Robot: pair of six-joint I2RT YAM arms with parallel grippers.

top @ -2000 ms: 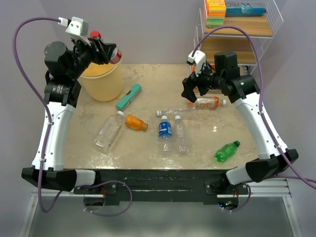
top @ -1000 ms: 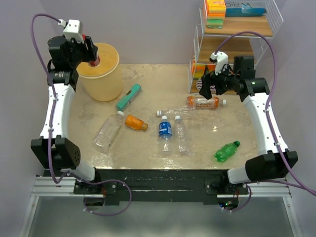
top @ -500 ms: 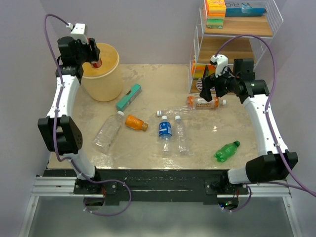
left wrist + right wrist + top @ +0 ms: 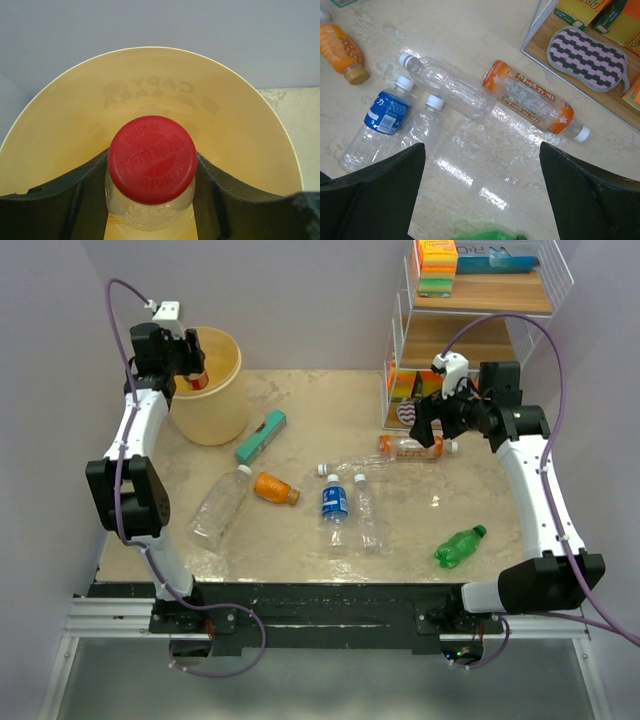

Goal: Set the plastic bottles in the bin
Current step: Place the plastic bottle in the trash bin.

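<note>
The red-capped clear bottle already hangs within the rim of the pale yellow bin, so the left gripper will next move down into the bin's opening and release the bottle.
My left gripper (image 4: 192, 370) is shut on a clear bottle with a red cap (image 4: 151, 159) and holds it over the mouth of the pale yellow bin (image 4: 215, 410), whose inner wall (image 4: 150, 90) fills the left wrist view. My right gripper (image 4: 425, 426) is open and empty (image 4: 482, 150), above the table near an orange-labelled clear bottle (image 4: 412, 448) (image 4: 530, 104). Lying on the table are a clear bottle (image 4: 350, 465), a small orange bottle (image 4: 275, 488), a large clear bottle (image 4: 220, 505), a blue-labelled bottle (image 4: 334, 502), another clear bottle (image 4: 367, 518) and a green bottle (image 4: 459, 546).
A flat teal box (image 4: 261, 435) lies right of the bin. A white wire shelf rack (image 4: 480, 310) with sponges and boxes stands at the back right, close behind my right gripper. A striped pad (image 4: 587, 57) lies on its bottom shelf.
My left arm has swung left and stretched back, carrying the red-capped bottle over the bin's mouth. My right gripper has moved right and slightly to the front, staying open.
</note>
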